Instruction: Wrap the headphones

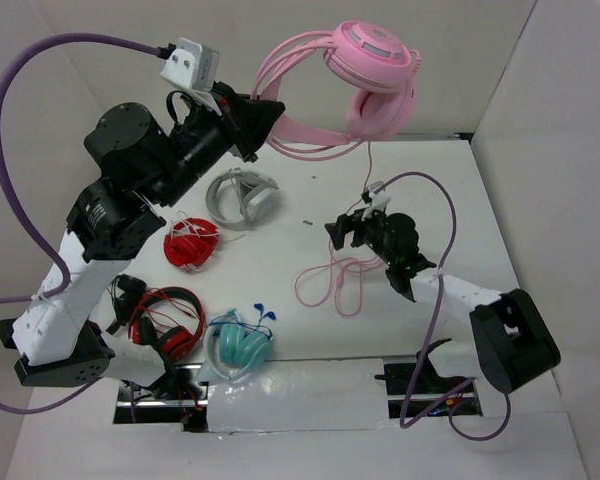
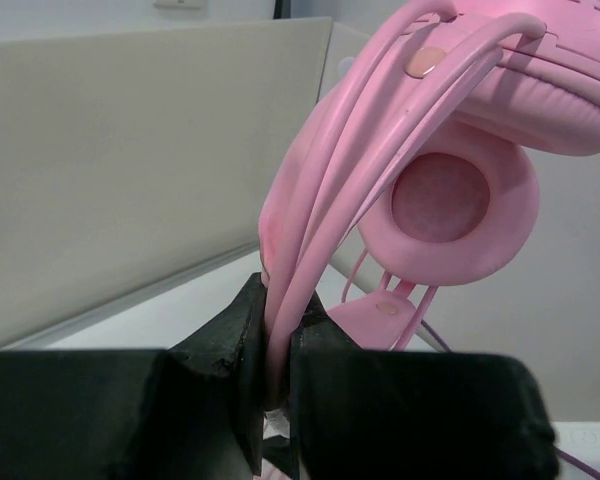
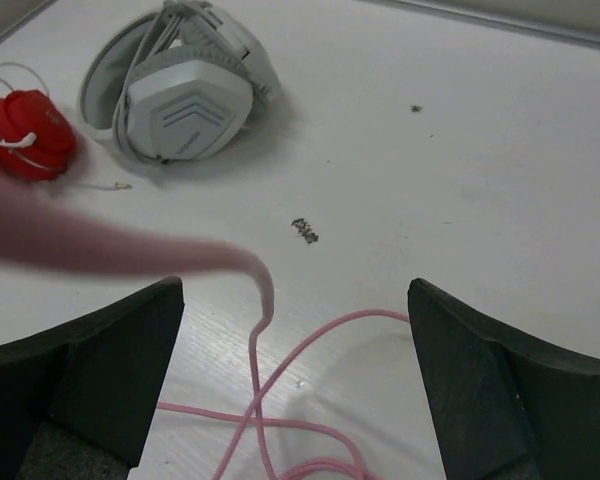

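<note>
My right gripper eases to the left in the top view next and closes on the dropping part of the cable, which already runs between its spread fingers.
The pale-pink headphones (image 1: 375, 75) hang in the air at the back of the table, earcups to the right. My left gripper (image 1: 263, 118) is shut on their pink headband (image 2: 310, 240), high above the table. Their thin pink cable (image 1: 330, 285) drops from the earcups and lies in loose loops on the table. My right gripper (image 1: 348, 228) is open and low over those loops; in the right wrist view the cable (image 3: 280, 400) crosses between the spread fingers (image 3: 110, 370), and nothing is held.
Grey headphones (image 1: 242, 196) lie at mid-left, a red bundle with white cord (image 1: 191, 243) beside them. Red-and-black headphones (image 1: 166, 320) and teal headphones (image 1: 238, 345) lie near the front left. White walls enclose the table at back and sides.
</note>
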Robot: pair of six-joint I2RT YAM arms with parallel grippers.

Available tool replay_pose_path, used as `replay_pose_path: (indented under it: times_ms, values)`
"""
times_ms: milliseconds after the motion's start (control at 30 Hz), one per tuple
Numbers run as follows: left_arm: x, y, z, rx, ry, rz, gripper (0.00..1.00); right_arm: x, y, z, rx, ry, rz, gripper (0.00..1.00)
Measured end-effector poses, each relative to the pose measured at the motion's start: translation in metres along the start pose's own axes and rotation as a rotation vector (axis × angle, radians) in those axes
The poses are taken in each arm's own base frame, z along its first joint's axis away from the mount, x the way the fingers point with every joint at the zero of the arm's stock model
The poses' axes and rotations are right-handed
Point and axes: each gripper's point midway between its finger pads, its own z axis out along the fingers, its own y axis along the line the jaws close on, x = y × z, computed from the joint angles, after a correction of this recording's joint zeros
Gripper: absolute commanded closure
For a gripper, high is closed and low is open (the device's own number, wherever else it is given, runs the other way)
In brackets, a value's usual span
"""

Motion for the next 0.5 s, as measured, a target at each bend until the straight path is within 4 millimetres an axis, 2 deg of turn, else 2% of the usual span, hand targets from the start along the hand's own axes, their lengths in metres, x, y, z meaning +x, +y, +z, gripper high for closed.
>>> replay_pose_path:
  times_ms: [100, 200, 233, 300, 333, 400, 433, 500]
  values:
    - [-0.010, -0.007, -0.002, 0.016, -0.027, 0.018, 1.00, 0.016, 0.008, 0.014, -0.029, 0.052, 0.025, 0.03]
    - [-0.021, -0.013, -0.005, 0.026, -0.063, 0.028, 1.00, 0.027, 0.011, 0.029, -0.041, 0.094, 0.053, 0.13]
    - [-0.026, -0.014, -0.006, 0.027, -0.078, 0.035, 1.00, 0.029, 0.011, 0.035, -0.046, 0.102, 0.060, 0.27]
    - [-0.034, -0.015, -0.006, 0.020, -0.110, 0.047, 1.00, 0.031, 0.014, 0.046, -0.065, 0.120, 0.067, 0.43]
    - [-0.038, -0.016, -0.006, 0.015, -0.125, 0.050, 1.00, 0.032, 0.016, 0.049, -0.074, 0.128, 0.069, 0.57]
    - [-0.043, -0.013, -0.005, -0.010, -0.149, 0.065, 1.00, 0.033, 0.022, 0.051, -0.096, 0.141, 0.067, 0.69]
    - [-0.045, -0.011, -0.005, -0.023, -0.162, 0.072, 1.00, 0.033, 0.026, 0.049, -0.104, 0.147, 0.068, 0.79]
    - [-0.049, -0.005, -0.003, -0.058, -0.184, 0.085, 1.00, 0.035, 0.037, 0.044, -0.130, 0.162, 0.068, 0.88]
